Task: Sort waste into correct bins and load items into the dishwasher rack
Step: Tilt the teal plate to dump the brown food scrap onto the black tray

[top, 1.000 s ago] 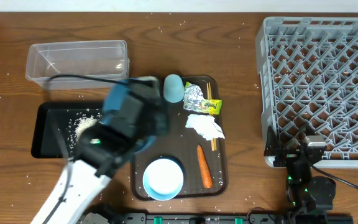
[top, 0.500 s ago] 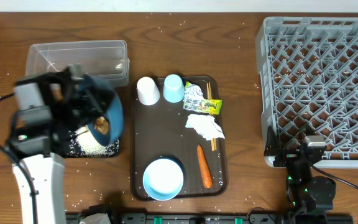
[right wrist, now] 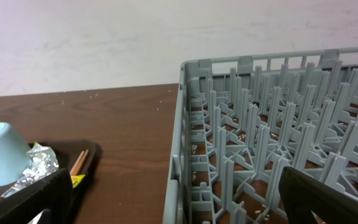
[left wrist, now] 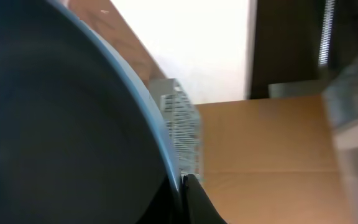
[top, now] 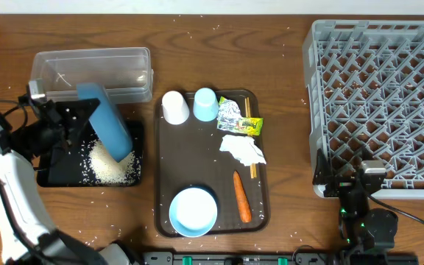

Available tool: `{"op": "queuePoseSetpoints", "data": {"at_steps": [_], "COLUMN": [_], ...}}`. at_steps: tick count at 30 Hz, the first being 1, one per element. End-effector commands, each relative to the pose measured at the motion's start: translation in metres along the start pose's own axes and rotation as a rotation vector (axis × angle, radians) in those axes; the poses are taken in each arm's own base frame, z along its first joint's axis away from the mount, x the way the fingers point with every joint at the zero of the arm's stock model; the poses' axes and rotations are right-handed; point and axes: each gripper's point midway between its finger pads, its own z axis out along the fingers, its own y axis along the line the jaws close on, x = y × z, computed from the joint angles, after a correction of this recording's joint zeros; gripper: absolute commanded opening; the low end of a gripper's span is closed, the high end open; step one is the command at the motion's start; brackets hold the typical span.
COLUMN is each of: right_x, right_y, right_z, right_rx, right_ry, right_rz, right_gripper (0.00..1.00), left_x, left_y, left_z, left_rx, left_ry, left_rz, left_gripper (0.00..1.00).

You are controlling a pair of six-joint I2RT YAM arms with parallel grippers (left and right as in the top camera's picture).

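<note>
I should swing my left gripper over the serving tray's bare middle (top: 197,157), as that lies to its right in the overhead view, level the dish (top: 106,122) and release it.
My left gripper (top: 66,126) is shut on the rim of the dark-blue dish (top: 106,122), which stands tilted on edge over the black tray (top: 54,165). A pile of rice (top: 112,166) lies in that tray. In the left wrist view the dish (left wrist: 55,124) fills the left side, its rim pinched in my left gripper (left wrist: 181,182). The carrot (top: 241,196), tissue (top: 243,149), packet (top: 249,126), foil ball (top: 229,111), chopsticks (top: 252,171), white cup (top: 174,107), light-blue cup (top: 205,104) and white bowl (top: 193,211) lie on the serving tray. My right gripper (top: 344,177) (right wrist: 176,202) stands open at the rack's (top: 381,96) near left corner.
The clear tub (top: 94,70) stands behind the black tray. The brown serving tray (top: 164,169) sits mid-table. Loose rice grains are scattered over the wooden table (top: 285,81). In the right wrist view the rack's wall (right wrist: 185,124) is just ahead, with the light-blue cup (right wrist: 2,152) at far left.
The left arm has swung left from the serving tray with the dish and tipped it steeply over the black tray. The rice pile there has grown. The right arm has not moved.
</note>
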Motion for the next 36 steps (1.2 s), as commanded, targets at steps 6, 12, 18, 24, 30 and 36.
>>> {"op": "queuePoseSetpoints", "data": {"at_steps": [6, 12, 18, 24, 30, 36], "right_x": [0.002, 0.003, 0.002, 0.002, 0.002, 0.002], "right_y": [0.001, 0.001, 0.001, 0.001, 0.001, 0.001], "right_z": [0.0, 0.0, 0.0, 0.0, 0.0, 0.0], "right_rx": [-0.006, -0.006, -0.006, -0.006, -0.006, -0.006], "right_ry": [0.009, 0.009, 0.009, 0.009, 0.009, 0.009], "right_rz": [-0.005, -0.005, -0.005, -0.005, -0.005, -0.005], "right_gripper": [0.99, 0.99, 0.99, 0.99, 0.99, 0.99], "left_x": [-0.007, -0.019, -0.021, -0.01, 0.026, 0.097], "left_y": [-0.008, 0.003, 0.009, 0.009, -0.005, 0.008], "left_z": [-0.013, -0.041, -0.06, -0.047, -0.014, 0.031], "left_rx": [0.123, 0.093, 0.087, 0.072, 0.045, -0.242], "left_ry": [-0.014, -0.116, -0.179, -0.133, 0.005, 0.269], "left_rz": [-0.009, -0.076, -0.167, -0.179, -0.109, 0.068], "left_gripper": [0.06, 0.06, 0.06, 0.06, 0.06, 0.06]}}
